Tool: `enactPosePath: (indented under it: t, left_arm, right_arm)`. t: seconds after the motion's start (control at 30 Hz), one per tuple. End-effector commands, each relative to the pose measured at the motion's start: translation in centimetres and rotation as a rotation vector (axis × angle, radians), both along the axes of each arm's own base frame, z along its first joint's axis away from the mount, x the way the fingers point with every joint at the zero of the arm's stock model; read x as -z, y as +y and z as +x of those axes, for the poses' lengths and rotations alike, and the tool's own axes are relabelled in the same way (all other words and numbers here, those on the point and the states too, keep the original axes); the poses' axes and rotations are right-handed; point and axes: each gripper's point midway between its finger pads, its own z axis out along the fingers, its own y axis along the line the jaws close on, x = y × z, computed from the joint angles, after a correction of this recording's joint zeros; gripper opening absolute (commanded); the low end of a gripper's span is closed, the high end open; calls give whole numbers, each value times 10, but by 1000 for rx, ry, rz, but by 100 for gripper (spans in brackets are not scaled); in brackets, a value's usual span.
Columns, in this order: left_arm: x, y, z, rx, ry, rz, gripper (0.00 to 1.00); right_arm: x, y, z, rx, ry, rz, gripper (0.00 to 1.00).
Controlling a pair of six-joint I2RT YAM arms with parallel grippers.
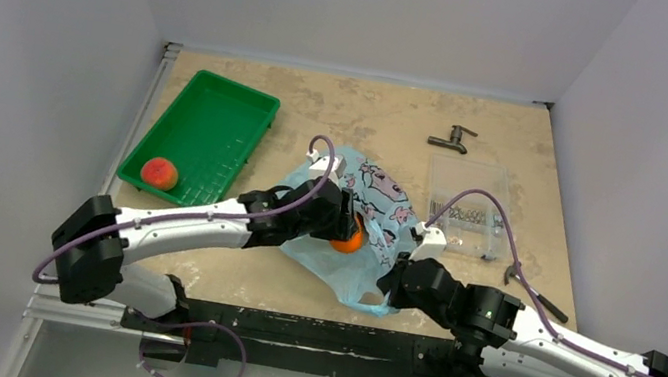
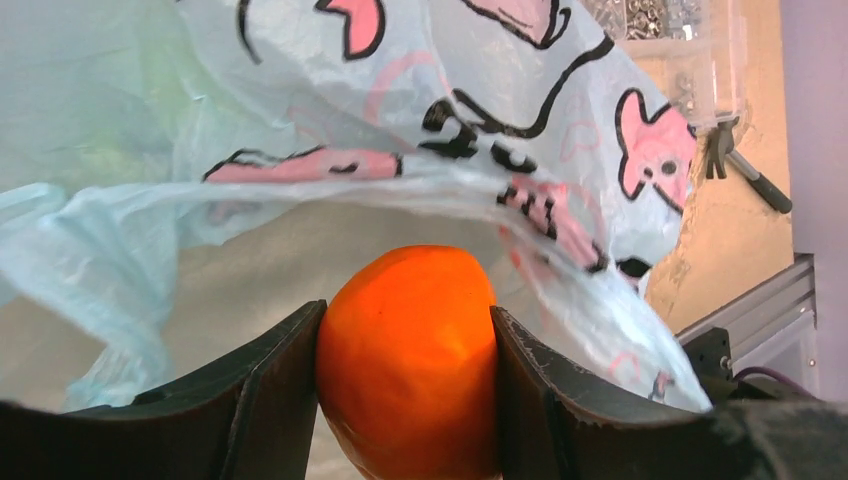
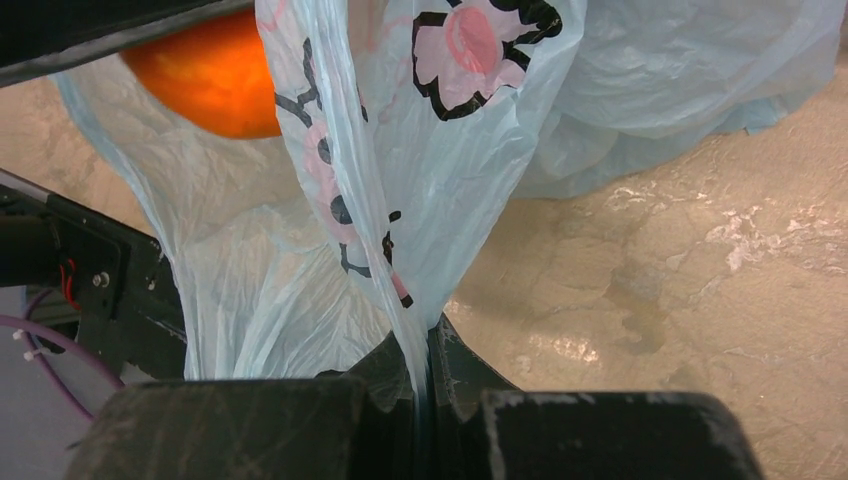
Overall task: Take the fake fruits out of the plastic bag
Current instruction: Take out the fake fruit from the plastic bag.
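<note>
The green tray's near end [image 1: 202, 180] is to my left gripper's left in the top view, so it next moves over and down there to release the orange fruit.
The light-blue plastic bag [image 1: 368, 216] with a pink and dark print lies mid-table. My left gripper [image 1: 350, 233] is shut on the orange fruit [image 1: 349, 239] at the bag's mouth; the left wrist view shows the fruit [image 2: 408, 362] squeezed between both fingers, with the bag [image 2: 330, 110] hanging above and behind it. My right gripper [image 1: 393, 284] is shut on a fold of the bag [image 3: 400, 180] at its near edge, with the orange fruit [image 3: 210, 80] at that view's upper left. The red-peach fruit [image 1: 159, 172] lies in the green tray [image 1: 207, 133]. A faint green shape shows through the bag [image 2: 120, 150]. The maroon fruit is hidden.
A clear rigid box [image 1: 468, 210] with small metal parts stands right of the bag. A dark metal tap [image 1: 451, 141] lies behind it. A dark hand tool [image 1: 536, 292] lies near the table's right edge. White walls enclose the table on three sides.
</note>
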Motion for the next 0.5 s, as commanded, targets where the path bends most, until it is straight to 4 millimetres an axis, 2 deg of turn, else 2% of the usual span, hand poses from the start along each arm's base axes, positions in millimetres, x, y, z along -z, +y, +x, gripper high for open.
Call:
enactPosePath:
  t: [0.0,0.2,0.23,0.3,0.47]
  left_arm:
    - [-10,25,-18,53,3,76,11]
    - [-35,54,-43,117,-10,72,10]
    - [-44,62,-47,117,-20,65,11]
    - [-54,81,-53,95,-33,75,12]
    - [-72,149,-65,-23,-91,140,11]
  right_arm:
    - [-14,1,13,51,-64,42,0]
    - [-17,-2,20,70,-105,29,0]
    - [-16,-2,20,69,-108,23,0]
    - [-14,-1,21,68,-107,11,0]
    - [-7,3,21,56,-94,-16,0]
